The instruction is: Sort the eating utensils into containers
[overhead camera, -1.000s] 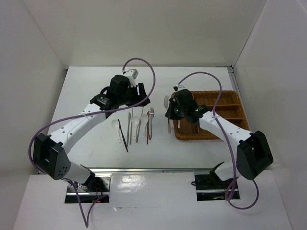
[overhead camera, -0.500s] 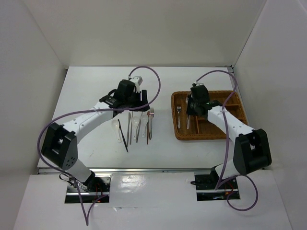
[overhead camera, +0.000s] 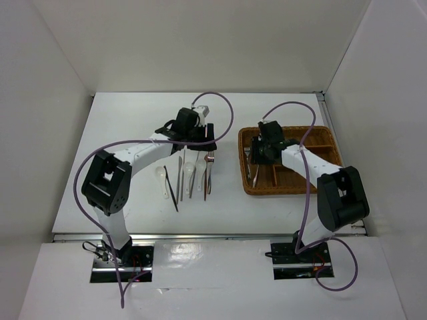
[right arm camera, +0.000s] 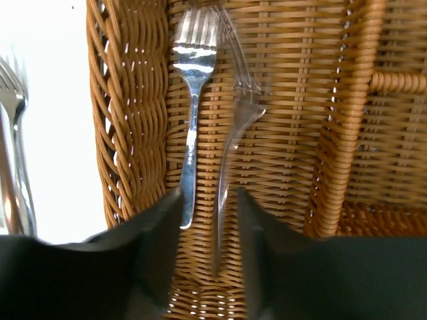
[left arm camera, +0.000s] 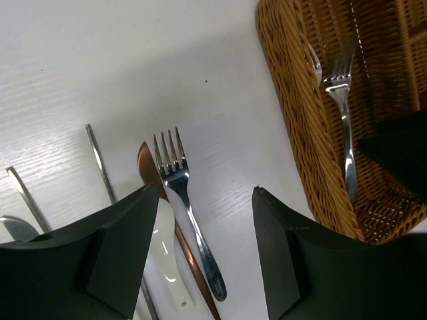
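My left gripper lowers its open fingers onto the silver fork's tined head (overhead camera: 211, 157) (left arm camera: 175, 173) next and closes them, as the fork's head lies below it on the tabletop.
Several utensils lie in a row on the white table: a silver fork (overhead camera: 209, 171) (left arm camera: 187, 211), a brown stick (left arm camera: 152, 175), white spoons (overhead camera: 189, 171) (left arm camera: 167, 257), a grey stick (overhead camera: 181, 175) (left arm camera: 99, 162) and a dark stick (overhead camera: 171, 189). My left gripper (overhead camera: 207, 142) (left arm camera: 207, 257) hangs open just above that fork's tines, touching nothing. My right gripper (overhead camera: 257, 155) (right arm camera: 207, 230) is open over the left compartment of the wicker tray (overhead camera: 293, 191) (right arm camera: 127, 100). One fork (right arm camera: 191, 127) lies flat there. A second, blurred fork (right arm camera: 230, 160) sits loose between the jaws.
The tray (left arm camera: 287, 100) stands right of the utensil row, with wicker dividers (right arm camera: 340, 133) splitting it into compartments. White walls close in the table at the back and both sides. Purple cables loop above both arms.
My right gripper carried a fork from the tray's left edge over the left compartment and opened, letting it go. My left gripper moved right, over the fork at the row's right end.
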{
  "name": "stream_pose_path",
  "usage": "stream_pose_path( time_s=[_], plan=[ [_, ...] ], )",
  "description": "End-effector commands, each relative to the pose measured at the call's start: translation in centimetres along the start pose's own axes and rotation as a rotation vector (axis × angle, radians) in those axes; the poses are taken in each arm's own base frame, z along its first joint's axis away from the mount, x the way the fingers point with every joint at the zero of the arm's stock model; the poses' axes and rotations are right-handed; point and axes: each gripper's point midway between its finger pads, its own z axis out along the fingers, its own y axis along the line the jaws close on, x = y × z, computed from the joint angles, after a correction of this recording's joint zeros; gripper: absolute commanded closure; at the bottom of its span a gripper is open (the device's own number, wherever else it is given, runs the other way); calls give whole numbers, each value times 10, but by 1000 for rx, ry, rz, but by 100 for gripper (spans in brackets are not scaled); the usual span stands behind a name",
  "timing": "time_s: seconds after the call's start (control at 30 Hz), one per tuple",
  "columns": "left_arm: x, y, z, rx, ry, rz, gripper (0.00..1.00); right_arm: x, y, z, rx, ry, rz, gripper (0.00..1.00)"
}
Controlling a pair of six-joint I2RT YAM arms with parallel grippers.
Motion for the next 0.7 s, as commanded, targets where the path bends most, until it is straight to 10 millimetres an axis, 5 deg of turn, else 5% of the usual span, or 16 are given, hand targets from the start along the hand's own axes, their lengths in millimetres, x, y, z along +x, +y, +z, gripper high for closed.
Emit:
stream_pose_path(
  time_s=[0.0, 0.13, 0.67],
  plan=[
    [-16, -2, 12, 43, -39, 42, 29, -30, 20, -4, -57, -85, -29, 50],
    [-11, 3, 26, 40, -34, 52, 29, -34, 25, -12, -83, -96, -30, 40],
    [10, 17, 58, 180, 46, 44, 36, -38, 30, -17, -104, -89, -31, 40]
  ],
)
